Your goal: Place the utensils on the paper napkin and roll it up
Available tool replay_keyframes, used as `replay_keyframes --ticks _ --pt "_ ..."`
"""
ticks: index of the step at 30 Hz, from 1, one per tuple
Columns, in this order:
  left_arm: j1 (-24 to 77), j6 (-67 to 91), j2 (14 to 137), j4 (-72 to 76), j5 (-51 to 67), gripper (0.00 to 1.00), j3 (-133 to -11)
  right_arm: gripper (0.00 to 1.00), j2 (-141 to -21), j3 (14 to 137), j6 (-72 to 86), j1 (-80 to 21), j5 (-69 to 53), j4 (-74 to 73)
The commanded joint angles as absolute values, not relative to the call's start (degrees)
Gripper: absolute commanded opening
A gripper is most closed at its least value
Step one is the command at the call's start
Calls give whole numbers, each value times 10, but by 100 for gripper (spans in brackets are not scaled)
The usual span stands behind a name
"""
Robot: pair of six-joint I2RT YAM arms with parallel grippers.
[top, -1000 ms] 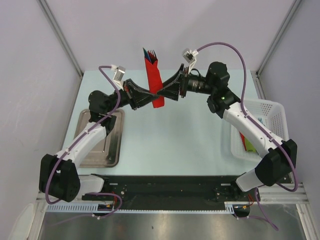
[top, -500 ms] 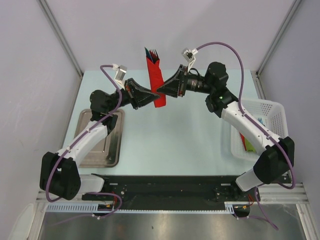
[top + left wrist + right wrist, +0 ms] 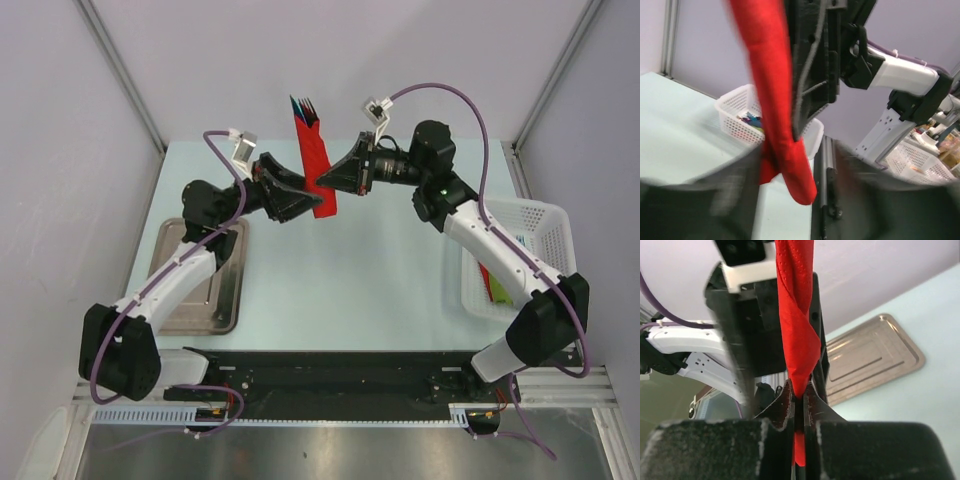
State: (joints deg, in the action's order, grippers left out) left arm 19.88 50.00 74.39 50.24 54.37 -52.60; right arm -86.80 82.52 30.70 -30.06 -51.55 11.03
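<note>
I will move my right gripper back and to the right in the top view, then down into the white basket to release the bundle, since coloured rolls lie there.
The paper napkin (image 3: pixel 315 170) is a narrow red bundle held up in the air over the back of the table. The dark tips of the utensils (image 3: pixel 302 108), fork tines among them, stick out of its upper end. My right gripper (image 3: pixel 325 181) is shut on the bundle from the right. In the right wrist view its jaws (image 3: pixel 799 396) pinch the red paper (image 3: pixel 796 315) tight. My left gripper (image 3: pixel 304 195) stands open just left of the bundle. In the left wrist view its blurred fingers (image 3: pixel 700 200) flank the napkin's lower end (image 3: pixel 790 165) without gripping it.
A metal tray (image 3: pixel 200 275) lies at the table's left. A white basket (image 3: pixel 520 255) with coloured rolls inside sits at the right, and the left wrist view shows this basket (image 3: pixel 735 115) too. Both forearms meet above the table's back middle.
My left gripper has opened and let go of the red bundle. My right gripper has closed on it. The bundle has stayed almost where it was.
</note>
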Motion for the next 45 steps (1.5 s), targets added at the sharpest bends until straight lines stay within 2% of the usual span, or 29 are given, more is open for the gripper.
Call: replay_keyframes --ticks 1,7,11,12,16,21,25,29,32,36,45 --pt "207 457 713 495 544 77 -521 0 -839 846 289 -263 -527 56" --pt "207 335 689 378 540 81 -516 0 -769 770 292 -174 -556 -16" --pt "207 266 691 307 548 84 -525 0 -709 725 223 -106 -563 -150" --pt "207 256 697 298 555 89 -531 0 -688 715 211 -88 -565 -172" --pt "210 232 717 280 569 93 -543 0 -650 682 121 46 -581 -327" --pt "217 203 739 254 583 100 -563 0 -687 721 -109 193 -592 -518" --pt "219 183 750 234 595 100 -573 0 -773 785 -298 282 -573 -715" --pt "219 175 757 237 595 100 -571 0 -832 805 -433 358 -549 -819" --pt "219 179 759 246 593 100 -564 0 -865 788 -475 383 -528 -846" --pt "216 176 755 245 589 100 -559 0 -882 723 -468 388 -517 -803" --pt "206 173 747 215 570 100 -555 0 -951 642 -355 378 -490 -606"
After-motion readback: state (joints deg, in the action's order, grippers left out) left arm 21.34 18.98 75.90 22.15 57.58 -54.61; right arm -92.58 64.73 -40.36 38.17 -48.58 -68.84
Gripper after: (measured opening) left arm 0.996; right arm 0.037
